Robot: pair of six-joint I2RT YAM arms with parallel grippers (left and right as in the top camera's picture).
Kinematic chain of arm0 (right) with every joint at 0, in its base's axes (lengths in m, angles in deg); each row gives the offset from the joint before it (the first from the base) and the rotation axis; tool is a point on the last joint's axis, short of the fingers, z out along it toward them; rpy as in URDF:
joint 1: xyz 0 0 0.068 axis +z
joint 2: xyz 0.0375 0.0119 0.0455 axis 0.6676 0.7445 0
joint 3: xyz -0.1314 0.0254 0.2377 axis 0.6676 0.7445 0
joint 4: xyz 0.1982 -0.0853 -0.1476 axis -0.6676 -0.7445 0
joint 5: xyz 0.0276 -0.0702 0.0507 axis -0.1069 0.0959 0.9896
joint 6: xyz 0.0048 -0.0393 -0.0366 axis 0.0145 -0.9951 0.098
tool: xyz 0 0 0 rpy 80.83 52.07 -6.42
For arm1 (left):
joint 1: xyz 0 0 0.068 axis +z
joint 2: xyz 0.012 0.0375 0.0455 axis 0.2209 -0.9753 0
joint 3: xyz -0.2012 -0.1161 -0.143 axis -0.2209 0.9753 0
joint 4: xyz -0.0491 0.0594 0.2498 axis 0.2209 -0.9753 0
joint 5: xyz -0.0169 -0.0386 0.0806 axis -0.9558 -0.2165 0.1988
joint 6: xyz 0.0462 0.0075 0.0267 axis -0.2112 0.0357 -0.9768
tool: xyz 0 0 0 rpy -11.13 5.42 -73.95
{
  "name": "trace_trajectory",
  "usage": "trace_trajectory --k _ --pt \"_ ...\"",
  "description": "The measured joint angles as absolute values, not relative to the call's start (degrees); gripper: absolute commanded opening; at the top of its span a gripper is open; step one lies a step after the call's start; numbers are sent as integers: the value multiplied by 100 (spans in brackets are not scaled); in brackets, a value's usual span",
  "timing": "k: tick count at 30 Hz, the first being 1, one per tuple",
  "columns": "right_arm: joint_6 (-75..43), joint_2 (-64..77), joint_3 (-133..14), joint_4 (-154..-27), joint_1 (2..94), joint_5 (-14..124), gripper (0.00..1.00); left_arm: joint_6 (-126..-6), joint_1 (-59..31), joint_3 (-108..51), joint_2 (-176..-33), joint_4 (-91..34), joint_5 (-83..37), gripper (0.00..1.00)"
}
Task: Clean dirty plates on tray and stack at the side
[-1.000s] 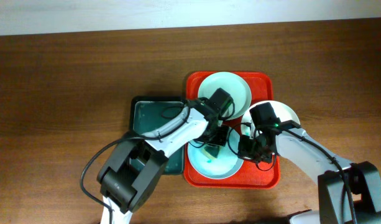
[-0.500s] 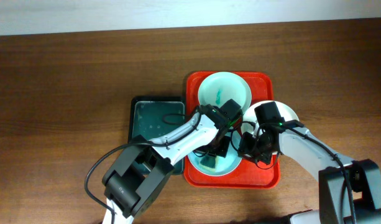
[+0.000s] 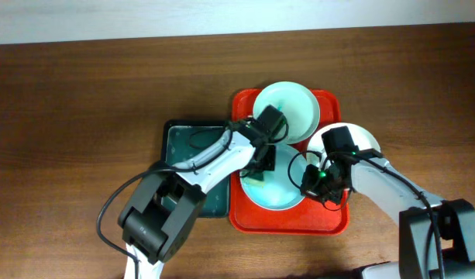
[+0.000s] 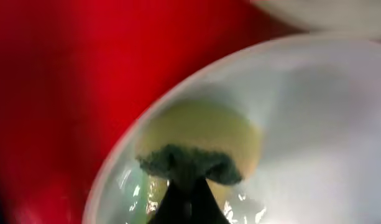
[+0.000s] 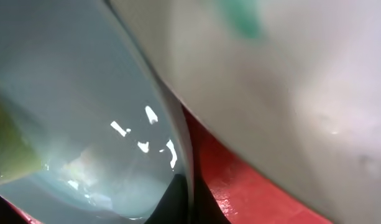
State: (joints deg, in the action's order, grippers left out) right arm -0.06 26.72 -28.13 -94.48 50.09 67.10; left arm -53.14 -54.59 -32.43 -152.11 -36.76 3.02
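I should wipe across the blue plate (image 3: 280, 190) with my left gripper next, then lift the sponge and lower it onto the open bottom of the dark green tray.
The red tray (image 3: 330, 218) holds three plates. The mint green plate (image 3: 287, 111) lies at its far end. The white plate (image 3: 359, 139) lies at the right, partly under my right arm, and shows a teal smear in the right wrist view (image 5: 289, 93). The pale blue plate (image 3: 280, 190) lies at the front. My left gripper (image 3: 259, 169) is shut on a yellow-green sponge (image 4: 199, 146) with a dark scouring side, pressed on the blue plate's (image 4: 314, 124) left inner side. My right gripper (image 3: 311, 186) is shut on the blue plate's right rim (image 5: 178, 140).
A smaller dark green tray (image 3: 183, 147) lies just left of the red tray, under my left arm. Bare wooden table (image 3: 82, 101) surrounds both trays. The red tray's floor shows in both wrist views (image 4: 53, 93) (image 5: 258, 190).
My left gripper has slid the sponge from the blue plate's front part up to its upper left side. The right gripper has kept its hold on the rim. The mint plate shifted slightly right.
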Motion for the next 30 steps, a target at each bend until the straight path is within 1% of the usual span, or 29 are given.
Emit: trace_trajectory --k 1,6,10,14,16,19,24,25,28,30 --pt "-10 2670 -2813 -9448 5009 6697 4 -5333 -5439 -3232 -15235 -3350 -56 0" --pt "-69 2672 -2822 -9463 5009 6675 4 -5357 -5446 -3193 -15331 -2719 -904 0" --pt "-95 2670 -2824 -9466 5009 6669 4 -5867 -5459 -3191 -15369 -2763 -1228 0" --pt "-244 2672 -2833 -9463 5022 6684 4 -6236 -5544 -3354 -15325 -3783 -502 0" --pt "-312 2672 -2833 -9463 5022 6697 4 -6212 -5575 -3494 -15318 -4518 204 0" --pt "-329 2672 -2833 -9461 5022 6701 4 -6079 -5546 -3610 -15331 -5136 993 0" --pt "-349 2676 -2833 -9461 5029 6741 4 -5928 -5575 -4170 -15456 -5847 1465 0" --pt "-351 2676 -2833 -9474 5029 6741 4 -5908 -5561 -4513 -15491 -6279 1505 0" --pt "-441 2672 -2833 -9525 5026 6712 4 -5889 -5299 -5518 -15421 -7127 1610 0" --pt "-561 2672 -2833 -9525 5026 6708 4 -5921 -5024 -5691 -15141 -7381 1614 0"
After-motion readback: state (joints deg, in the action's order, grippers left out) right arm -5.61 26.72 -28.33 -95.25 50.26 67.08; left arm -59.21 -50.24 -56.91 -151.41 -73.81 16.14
